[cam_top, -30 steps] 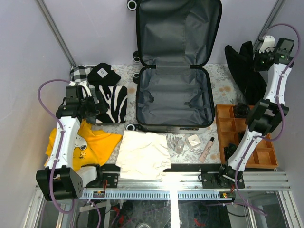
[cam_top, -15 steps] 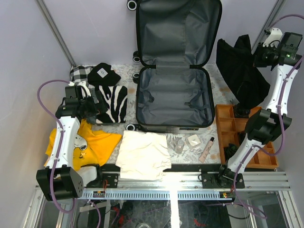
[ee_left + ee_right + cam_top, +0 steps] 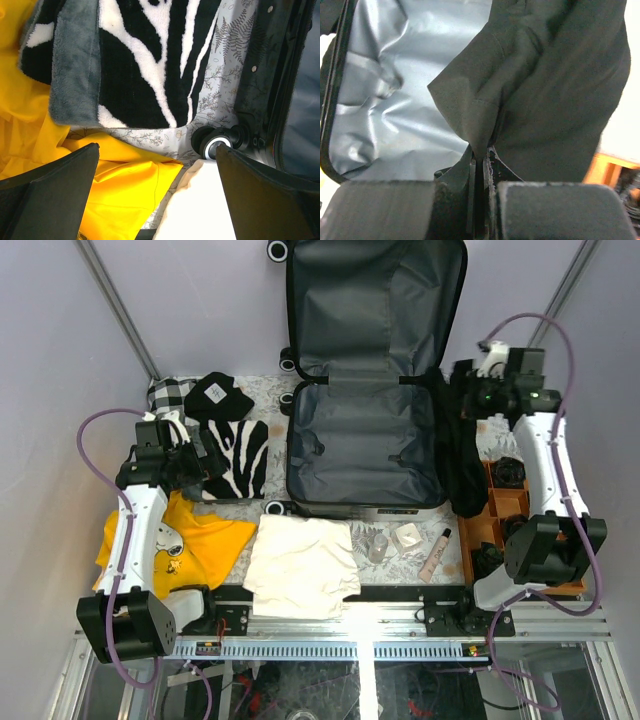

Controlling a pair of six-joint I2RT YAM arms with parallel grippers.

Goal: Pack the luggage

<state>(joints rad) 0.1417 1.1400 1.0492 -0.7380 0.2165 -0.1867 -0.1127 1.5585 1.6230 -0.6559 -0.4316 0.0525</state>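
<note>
My right gripper shifts to the left in the top view next, then goes down into the open luggage (image 3: 368, 447) (image 3: 418, 95), as the black garment hangs over the luggage's edge.
The luggage (image 3: 365, 445) lies open in the middle of the table, its lid leaning on the back wall and its grey lining (image 3: 395, 100) bare. My right gripper (image 3: 472, 398) is shut on a black garment (image 3: 462, 465), which hangs down over the luggage's right edge. In the right wrist view the garment (image 3: 545, 90) is pinched between the closed fingers of the gripper (image 3: 480, 156). My left gripper (image 3: 198, 465) is open and empty above the zebra-striped cloth (image 3: 240, 460). In the left wrist view the gripper (image 3: 157, 192) hovers over a yellow shirt (image 3: 115, 190) and a white cloth (image 3: 200, 210), near a luggage wheel (image 3: 216, 146).
An orange compartment tray (image 3: 500, 530) stands at the right. A white cloth (image 3: 300, 565), a yellow shirt (image 3: 195, 540), a black cap (image 3: 220, 398) and a checkered cloth (image 3: 165, 395) lie on the left. A small bottle (image 3: 378, 545), a box (image 3: 408, 535) and a tube (image 3: 437, 553) lie in front of the luggage.
My right arm has swung left and down from the far right, carrying the black garment to the luggage's right edge. My left arm has not moved.
</note>
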